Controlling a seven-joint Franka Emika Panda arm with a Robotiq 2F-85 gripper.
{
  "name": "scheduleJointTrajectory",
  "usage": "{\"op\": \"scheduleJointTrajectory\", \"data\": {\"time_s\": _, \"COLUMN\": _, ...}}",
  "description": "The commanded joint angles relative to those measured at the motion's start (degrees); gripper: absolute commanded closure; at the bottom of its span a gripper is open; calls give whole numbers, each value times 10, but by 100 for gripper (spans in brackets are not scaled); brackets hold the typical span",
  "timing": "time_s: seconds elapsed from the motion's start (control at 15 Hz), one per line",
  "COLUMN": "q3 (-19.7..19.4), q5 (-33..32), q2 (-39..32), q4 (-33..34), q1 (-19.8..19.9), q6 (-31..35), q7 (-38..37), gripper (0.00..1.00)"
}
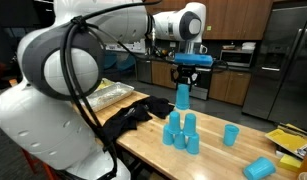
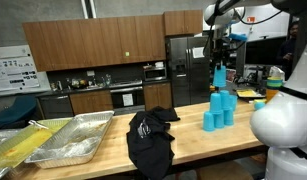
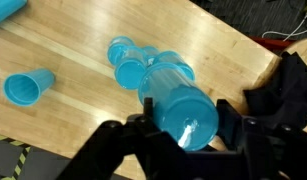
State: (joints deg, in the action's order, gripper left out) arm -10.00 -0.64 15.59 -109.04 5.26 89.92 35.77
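Observation:
My gripper lowers onto those bases next and releases, since the top of the blue cup cluster lies below it, already lined up under the held cup.
My gripper is shut on a blue plastic cup, with the fingers pressed against both sides near its base. In both exterior views the cup hangs upside down from the gripper, directly over a cluster of several blue cups standing upside down on the wooden table. The held cup does not touch the top of the cluster.
A single blue cup stands apart from the cluster, and another lies on its side near the table edge. A black cloth is draped over the table. Foil trays sit beyond it.

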Motion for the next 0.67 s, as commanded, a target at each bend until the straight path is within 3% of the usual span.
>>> {"op": "scheduleJointTrajectory", "data": {"time_s": 0.0, "q3": -5, "q5": -6, "q2": 12, "q4": -5, "q1": -3, "q6": -5, "q7": 2, "gripper": 62}}
{"op": "scheduleJointTrajectory", "data": {"time_s": 0.6, "q3": -12, "q5": -10, "q2": -13, "q4": -23, "q1": 0, "q6": 13, "q7": 5, "gripper": 62}}
